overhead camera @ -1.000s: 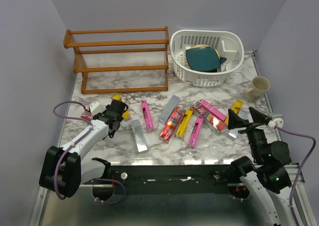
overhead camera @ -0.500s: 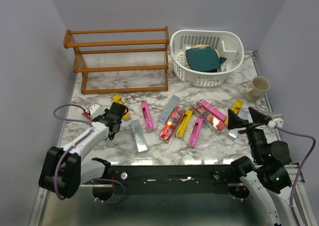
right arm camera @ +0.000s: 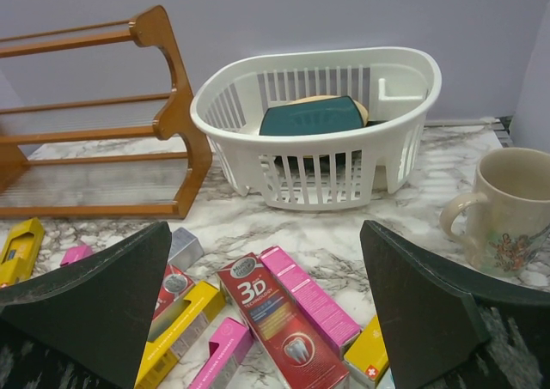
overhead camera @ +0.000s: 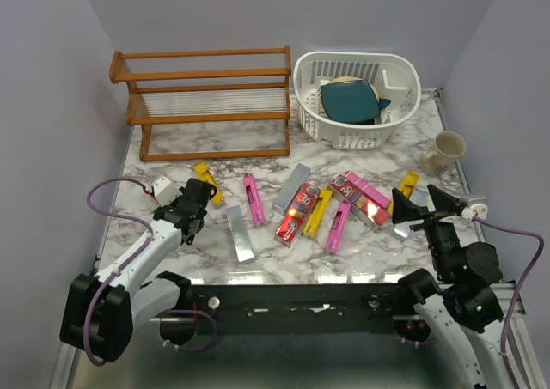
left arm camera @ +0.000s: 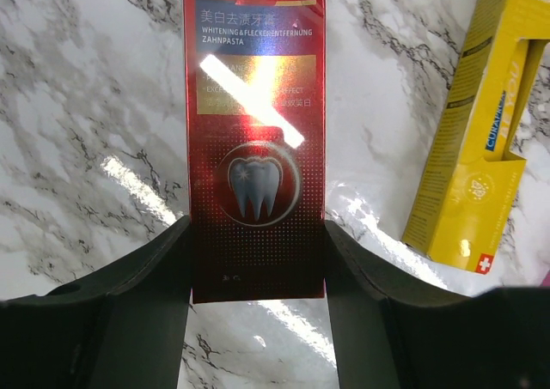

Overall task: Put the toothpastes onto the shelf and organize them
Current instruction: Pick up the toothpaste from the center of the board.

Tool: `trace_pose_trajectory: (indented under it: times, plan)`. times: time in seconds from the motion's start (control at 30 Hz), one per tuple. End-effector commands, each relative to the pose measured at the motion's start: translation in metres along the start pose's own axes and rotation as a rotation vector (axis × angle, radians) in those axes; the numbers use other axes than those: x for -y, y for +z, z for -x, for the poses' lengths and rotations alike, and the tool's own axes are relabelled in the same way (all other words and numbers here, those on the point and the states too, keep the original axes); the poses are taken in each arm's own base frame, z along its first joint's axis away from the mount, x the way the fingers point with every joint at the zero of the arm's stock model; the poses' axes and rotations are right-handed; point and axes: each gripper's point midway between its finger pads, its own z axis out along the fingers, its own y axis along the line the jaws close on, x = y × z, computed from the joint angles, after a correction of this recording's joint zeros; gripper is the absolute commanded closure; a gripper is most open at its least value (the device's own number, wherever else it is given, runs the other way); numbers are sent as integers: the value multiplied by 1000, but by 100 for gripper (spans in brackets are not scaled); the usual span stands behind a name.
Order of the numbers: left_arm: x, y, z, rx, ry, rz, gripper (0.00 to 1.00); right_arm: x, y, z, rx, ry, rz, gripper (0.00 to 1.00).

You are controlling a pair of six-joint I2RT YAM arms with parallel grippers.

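My left gripper carries the red carton outward onto the shelf's empty bottom level next, onto the level's end by the wall (overhead camera: 163, 140), and releases the carton.
My left gripper (overhead camera: 178, 202) is shut on the near end of a red toothpaste carton (left arm camera: 255, 131). Its fingers (left arm camera: 146, 277) press both long sides. In the top view that carton is almost all (overhead camera: 160, 185) hidden. A yellow carton (left arm camera: 481, 123) lies just right of it (overhead camera: 206, 183). Several more red, pink, silver and yellow cartons (overhead camera: 294, 215) lie scattered mid-table, among them a red "3D" carton (right arm camera: 279, 329). The wooden shelf (overhead camera: 206, 106) stands empty at the back left. My right gripper (overhead camera: 418, 202) (right arm camera: 266, 260) is wide open and empty above the table's right side.
A white slotted basket (overhead camera: 354, 56) holding a teal item stands at the back right, also in the right wrist view (right arm camera: 326, 174). A beige mug (overhead camera: 443, 153) stands right of it. A silver carton (overhead camera: 240, 233) lies near the front edge. Walls close in left and right.
My left gripper has shifted slightly down-left and turned, and the red carton's far end has swung up and to the right with it. The right arm has not moved.
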Motion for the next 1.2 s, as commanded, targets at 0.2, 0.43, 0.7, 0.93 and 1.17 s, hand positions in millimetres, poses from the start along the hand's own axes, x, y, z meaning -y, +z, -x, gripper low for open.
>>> trace_pose_trajectory:
  times: [0.2,0.43,0.7,0.93,1.17]
  plan:
    - [44,-28,46,139,144,-244,54,11,-52,61,286,90,16,0]
    - [58,-44,72,211,275,-303,49,10,-53,61,282,93,23,0]
    - [67,-31,84,164,511,-344,47,9,-53,60,274,101,30,0]
    - [63,-10,93,107,542,-393,47,12,-55,59,263,118,18,0]
    - [56,-6,87,104,588,-416,46,10,-55,59,260,124,33,0]
